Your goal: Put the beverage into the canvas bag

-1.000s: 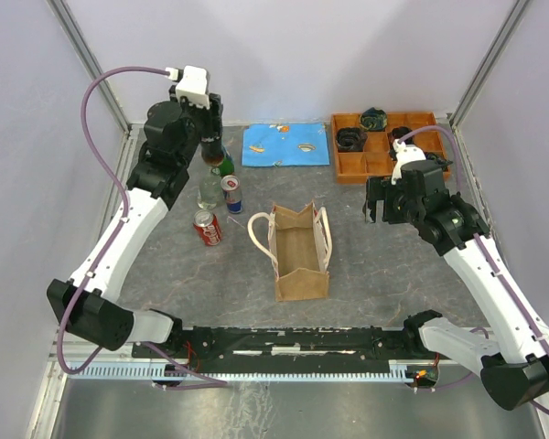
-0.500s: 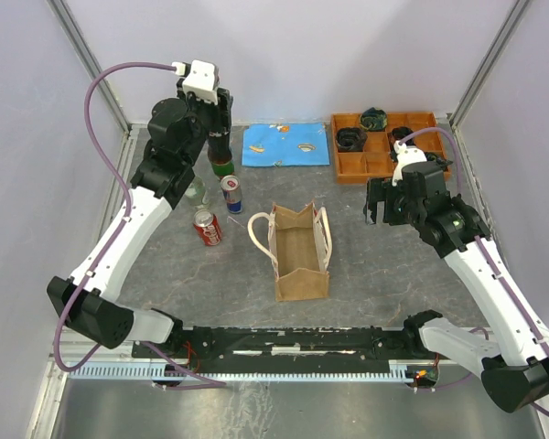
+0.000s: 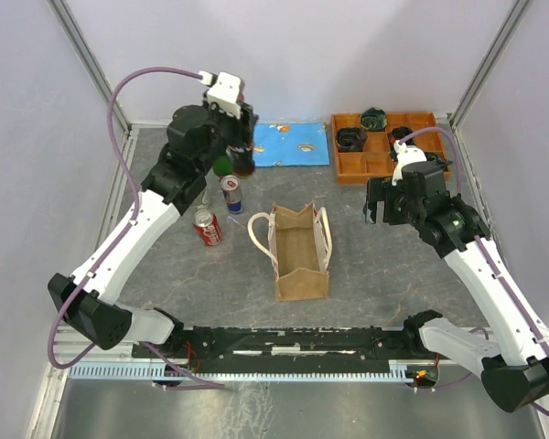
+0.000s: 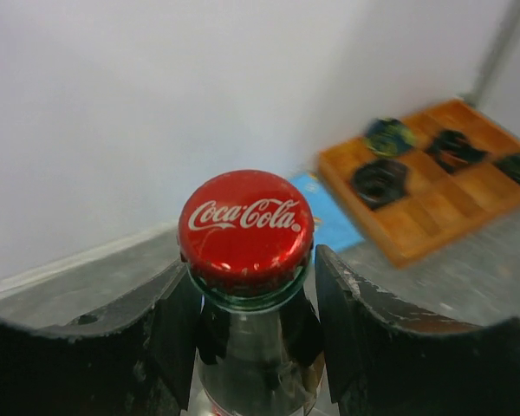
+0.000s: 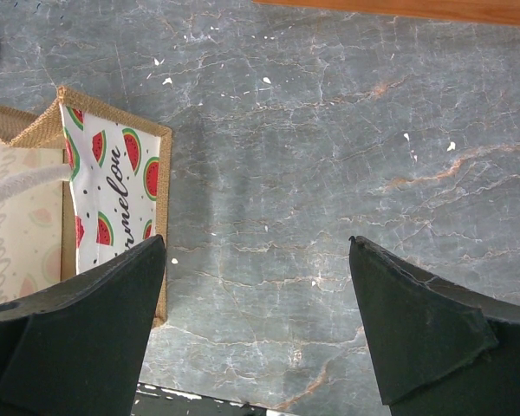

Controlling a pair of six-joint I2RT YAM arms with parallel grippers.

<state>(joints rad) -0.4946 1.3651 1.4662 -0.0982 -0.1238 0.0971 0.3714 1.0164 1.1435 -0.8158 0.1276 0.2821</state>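
Observation:
The robot needs to bring its left gripper back, to the right in the top view and down into the bag's far half (image 3: 297, 240), because that half is empty, and let go of the bottle.
My left gripper (image 3: 242, 154) is shut on the neck of a glass Coca-Cola bottle (image 3: 244, 168) and holds it in the air behind and to the left of the canvas bag (image 3: 299, 249). In the left wrist view the fingers (image 4: 355, 321) clamp the bottle (image 4: 245, 227) just under its red cap. The tan bag stands open with two cream handles. My right gripper (image 3: 376, 208) is open and empty to the right of the bag; in the right wrist view (image 5: 256, 240) it hovers over bare table, with the bag's watermelon-print outer side (image 5: 113, 173) at the left.
A green bottle (image 3: 221, 166), a blue-silver can (image 3: 231, 192) and a red cola can (image 3: 207, 229) stand left of the bag. A blue mat (image 3: 288, 144) and an orange compartment tray (image 3: 384, 151) lie at the back. Metal frame posts and walls bound the table.
My left gripper has carried the Coca-Cola bottle to the right, away from the other drinks and nearer the bag. The right arm has not moved.

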